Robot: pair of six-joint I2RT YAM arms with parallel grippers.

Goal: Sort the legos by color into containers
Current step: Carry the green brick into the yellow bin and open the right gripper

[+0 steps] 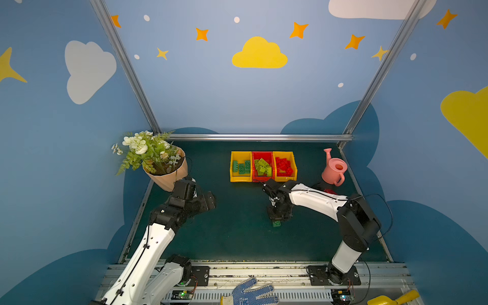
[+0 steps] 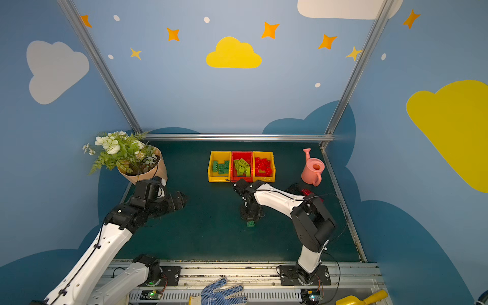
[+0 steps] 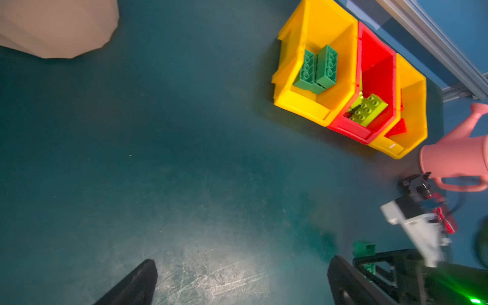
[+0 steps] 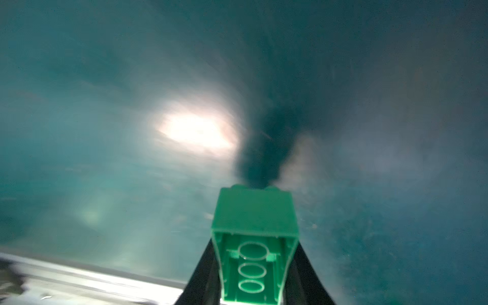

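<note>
The robot's right gripper will next lift up and outward to let go of the dark green lego over the yellow container nearest the flowerpot, since that container holds dark green legos.
My right gripper (image 4: 254, 266) is shut on a long dark green lego (image 4: 254, 219), its hollow underside facing the wrist camera. In both top views the lego (image 1: 276, 224) (image 2: 250, 224) sits low over the mat's middle, under the right gripper (image 1: 277, 218). The three containers stand in a row at the back: a yellow one (image 1: 240, 180) with dark green legos (image 1: 241, 167), a red one (image 1: 262, 153) with lime legos (image 1: 262, 167), and a yellow one (image 1: 293, 173) with red legos (image 1: 284, 166). My left gripper (image 1: 210, 200) (image 3: 243, 261) hangs open and empty near the flowerpot.
A tan flowerpot (image 1: 166, 181) with white flowers stands at the back left. A pink watering can (image 1: 334, 171) stands at the back right, with something red (image 1: 328, 190) half hidden behind the right arm. A blue glove (image 1: 250, 293) and a yellow scoop (image 1: 393, 299) lie on the front rail.
</note>
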